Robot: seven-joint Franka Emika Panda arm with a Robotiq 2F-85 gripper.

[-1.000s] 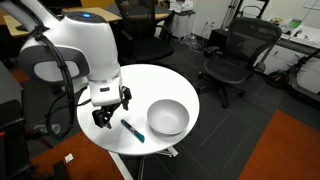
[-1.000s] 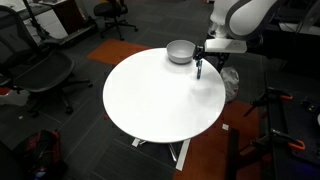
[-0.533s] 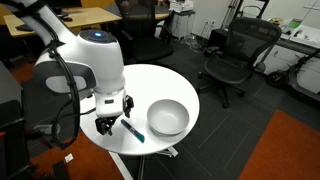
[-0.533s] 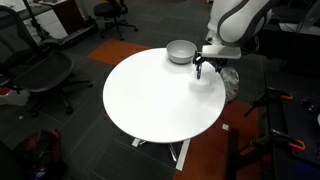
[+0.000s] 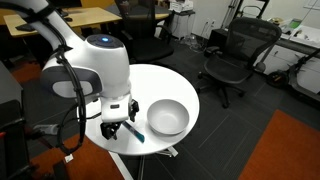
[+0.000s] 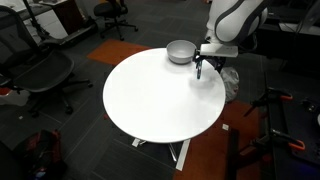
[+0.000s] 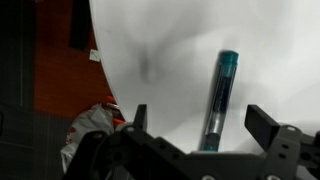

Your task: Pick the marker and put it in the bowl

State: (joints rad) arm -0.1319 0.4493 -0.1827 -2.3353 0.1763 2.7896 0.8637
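Observation:
The marker's body (image 5: 134,132) (image 7: 215,115) is nearer one open finger than the other. I should move my gripper slightly to the right in the wrist view and go down around it.
The teal-blue marker (image 7: 217,95) lies flat on the round white table (image 5: 170,85), near its edge, beside the light grey-white bowl (image 5: 167,117). In the wrist view the marker lies between my open gripper's two dark fingers (image 7: 200,120), with a gap on each side. In an exterior view my gripper (image 5: 118,128) hangs low over the marker (image 5: 135,131). In the other exterior view the gripper (image 6: 200,68) sits just right of the bowl (image 6: 180,50); the marker can be seen there, just below the gripper.
Black office chairs (image 5: 232,55) stand around the table (image 6: 165,95). The table edge, with orange carpet (image 7: 60,70) below, lies close to the marker. Another chair (image 6: 40,75) stands at the left.
The arm has moved along the table edge toward the marker and lowered, so the gripper's fingers are now just above it. The marker and bowl have not moved.

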